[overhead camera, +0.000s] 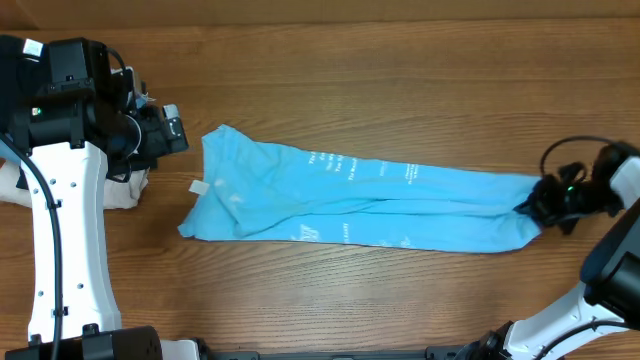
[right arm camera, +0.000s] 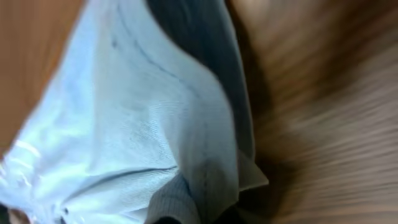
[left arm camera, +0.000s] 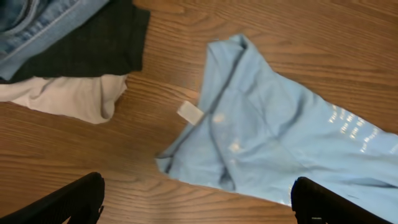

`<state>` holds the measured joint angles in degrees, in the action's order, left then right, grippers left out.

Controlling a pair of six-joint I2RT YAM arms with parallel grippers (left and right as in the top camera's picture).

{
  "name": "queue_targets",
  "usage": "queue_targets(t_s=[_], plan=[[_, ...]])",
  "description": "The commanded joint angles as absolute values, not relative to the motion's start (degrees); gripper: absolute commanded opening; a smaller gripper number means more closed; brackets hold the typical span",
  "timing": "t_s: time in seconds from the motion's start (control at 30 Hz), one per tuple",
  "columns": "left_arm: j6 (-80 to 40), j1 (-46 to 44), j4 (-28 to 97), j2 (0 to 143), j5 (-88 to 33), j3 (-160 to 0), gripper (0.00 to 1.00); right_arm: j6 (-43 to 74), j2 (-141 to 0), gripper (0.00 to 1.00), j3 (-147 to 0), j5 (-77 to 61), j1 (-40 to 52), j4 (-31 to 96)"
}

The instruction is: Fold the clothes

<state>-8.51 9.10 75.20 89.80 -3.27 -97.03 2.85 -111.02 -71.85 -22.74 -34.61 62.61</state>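
I need to lift the T-shirt's end with my right gripper next, carry it to the left in the overhead view and release it onto the T-shirt's labelled half [overhead camera: 283, 185], as the T-shirt lies folded lengthwise in a long strip.
The light sky-blue T-shirt [overhead camera: 350, 195] lies stretched into a long narrow band across the wooden table, small white print facing up. My right gripper [overhead camera: 532, 207] is shut on its right end; in the right wrist view the bunched blue fabric [right arm camera: 149, 124] covers the left and middle, with bare wood at right, and runs into the jaws at the bottom. My left gripper [left arm camera: 196, 208] is open and empty, hovering just left of the shirt's left end [left arm camera: 249, 118], where a white label [left arm camera: 189, 112] sticks out.
A pile of other clothes lies at the far left: blue jeans [left arm camera: 37, 25], a dark garment [left arm camera: 87, 46] and a cream one [left arm camera: 68, 96], also seen in the overhead view [overhead camera: 125, 190].
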Motion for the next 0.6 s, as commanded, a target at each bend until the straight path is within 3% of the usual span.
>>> queue_targets(t_s=[0.0,0.2,0.33,0.37,0.57], plan=[[-9.93,11.73,74.06,89.93,3.14,-97.67,1.0,4.54,-106.94,0.04,-84.23,-16.95,-35.51,65.82],[-12.01,20.58,73.73,89.95,3.03,-97.67,1.0,6.02,-106.91,0.04,-99.66,-20.21,-31.05,77.21],[-11.99,20.6,73.25,89.95,3.03,-97.67,1.0,5.98,-106.94,0.04,-97.91,-19.97,-18.02,79.48],[-11.99,20.6,73.25,89.95,3.03,-97.67,1.0,6.98,-106.94,0.04,-97.76,-19.05,-10.31,78.85],[-11.99,20.6,73.25,89.95,3.03,-97.67,1.0,14.09,-107.37,0.04,-91.88,-16.1,11.99,67.96]])
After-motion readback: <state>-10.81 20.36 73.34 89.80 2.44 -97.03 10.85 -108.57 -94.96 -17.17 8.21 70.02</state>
